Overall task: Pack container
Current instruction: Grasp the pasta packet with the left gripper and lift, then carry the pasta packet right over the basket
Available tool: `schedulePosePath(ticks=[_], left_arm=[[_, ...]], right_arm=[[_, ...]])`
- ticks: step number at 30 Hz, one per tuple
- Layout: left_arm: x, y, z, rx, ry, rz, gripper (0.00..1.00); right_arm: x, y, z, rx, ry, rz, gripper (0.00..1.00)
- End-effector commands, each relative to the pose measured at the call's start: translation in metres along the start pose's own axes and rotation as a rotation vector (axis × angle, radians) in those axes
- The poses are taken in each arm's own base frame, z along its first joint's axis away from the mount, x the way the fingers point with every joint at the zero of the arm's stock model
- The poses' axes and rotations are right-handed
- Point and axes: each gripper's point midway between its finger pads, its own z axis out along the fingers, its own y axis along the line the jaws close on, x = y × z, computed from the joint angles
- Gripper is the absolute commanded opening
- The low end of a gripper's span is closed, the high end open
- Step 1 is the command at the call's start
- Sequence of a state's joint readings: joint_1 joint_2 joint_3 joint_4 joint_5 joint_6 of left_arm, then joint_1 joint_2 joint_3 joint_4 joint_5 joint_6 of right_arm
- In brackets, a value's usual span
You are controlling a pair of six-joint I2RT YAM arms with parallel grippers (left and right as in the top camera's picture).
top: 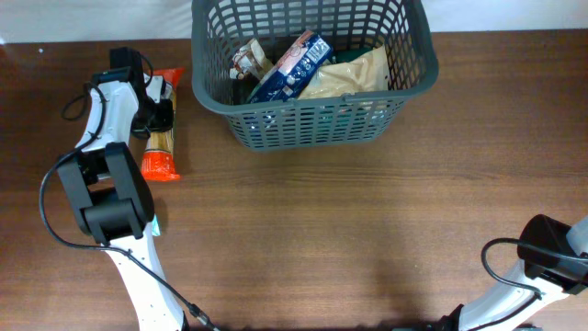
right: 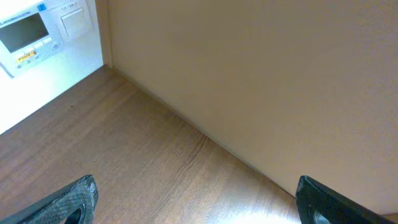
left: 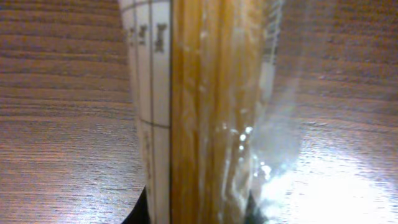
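Observation:
My left gripper lifts over the rim of the basket (top: 312, 124) standing to its right in the overhead view next. Then it lowers by the cream bag and releases the spaghetti packet.
The dark grey slotted basket (top: 312, 124) stands at the back centre. It holds a blue packet (top: 299, 62), a cream bag (top: 354, 74) and a small brown-and-white packet (top: 248, 61). A spaghetti packet (top: 161, 147) with orange ends lies on the table left of the basket. It fills the middle of the left wrist view (left: 211, 112). My left gripper (left: 199, 214) has a finger pressed against each side of the packet. My right gripper (right: 196, 205) is open and empty over bare table at the front right.
The right arm's body (top: 551, 253) sits at the front right corner. A beige wall (right: 280, 74) and a white appliance (right: 37, 31) show in the right wrist view. The left arm's body (top: 110, 198) and cables lie along the left side.

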State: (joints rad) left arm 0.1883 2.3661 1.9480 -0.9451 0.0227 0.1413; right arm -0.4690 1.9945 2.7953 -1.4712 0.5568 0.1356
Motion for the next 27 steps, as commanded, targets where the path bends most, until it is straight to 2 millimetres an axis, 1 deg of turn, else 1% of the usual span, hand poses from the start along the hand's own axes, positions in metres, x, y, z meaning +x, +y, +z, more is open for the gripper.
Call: schedulePosePath(ticks=[1,3,5,7,9,11,13,14,15,17,20,21,22,24,26,27], left_arm=[[0.022,-0.006,0.037,0.026,0.089,-0.038,0.01],[0.017,-0.005,0.032,0.024,0.076,-0.040,0.02],[0.009,-0.005,0.022,0.022,0.061,-0.040,0.02],[-0.002,-0.003,0.004,0.016,0.034,-0.040,0.02],[-0.017,0.003,-0.021,-0.015,-0.006,-0.062,0.02],[-0.035,0.012,-0.055,-0.062,-0.067,-0.104,0.02],[-0.054,0.017,-0.097,-0.086,-0.155,-0.127,0.02],[-0.063,0.017,-0.117,-0.087,-0.197,-0.127,0.02],[-0.071,0.018,-0.140,-0.090,-0.248,-0.127,0.02],[-0.083,0.018,-0.185,-0.096,-0.344,-0.126,0.02],[-0.092,0.012,-0.250,-0.100,-0.477,-0.117,0.01],[-0.093,0.007,-0.272,-0.100,-0.521,-0.108,0.02],[-0.093,0.001,-0.290,-0.098,-0.555,-0.088,0.02],[-0.090,-0.018,-0.325,-0.098,-0.620,-0.013,0.02],[-0.084,-0.044,-0.352,-0.095,-0.665,0.090,0.02],[-0.081,-0.057,-0.361,-0.093,-0.681,0.142,0.02]], right_arm=[[0.000,-0.003,-0.001,0.009,-0.002,0.015,0.99],[0.000,-0.003,-0.001,0.009,-0.003,0.015,0.99],[0.000,-0.003,-0.001,0.009,-0.003,0.015,0.99],[0.000,-0.003,-0.001,0.009,-0.003,0.015,0.99],[0.000,-0.003,-0.001,0.009,-0.003,0.015,0.99],[0.000,-0.003,-0.001,0.009,-0.003,0.015,0.99],[0.000,-0.003,-0.001,0.009,-0.002,0.015,0.99],[0.000,-0.003,-0.001,0.009,-0.003,0.015,0.99],[0.000,-0.003,-0.001,0.009,-0.003,0.015,0.99],[0.000,-0.003,-0.001,0.009,-0.003,0.015,0.99],[0.000,-0.003,-0.001,0.009,-0.002,0.015,0.99],[0.000,-0.003,-0.001,0.009,-0.003,0.015,0.99],[0.000,-0.003,-0.001,0.009,-0.003,0.015,0.99],[0.000,-0.003,-0.001,0.009,-0.003,0.015,0.99],[0.000,-0.003,-0.001,0.009,-0.003,0.015,0.99],[0.000,-0.003,-0.001,0.009,-0.002,0.015,0.99]])
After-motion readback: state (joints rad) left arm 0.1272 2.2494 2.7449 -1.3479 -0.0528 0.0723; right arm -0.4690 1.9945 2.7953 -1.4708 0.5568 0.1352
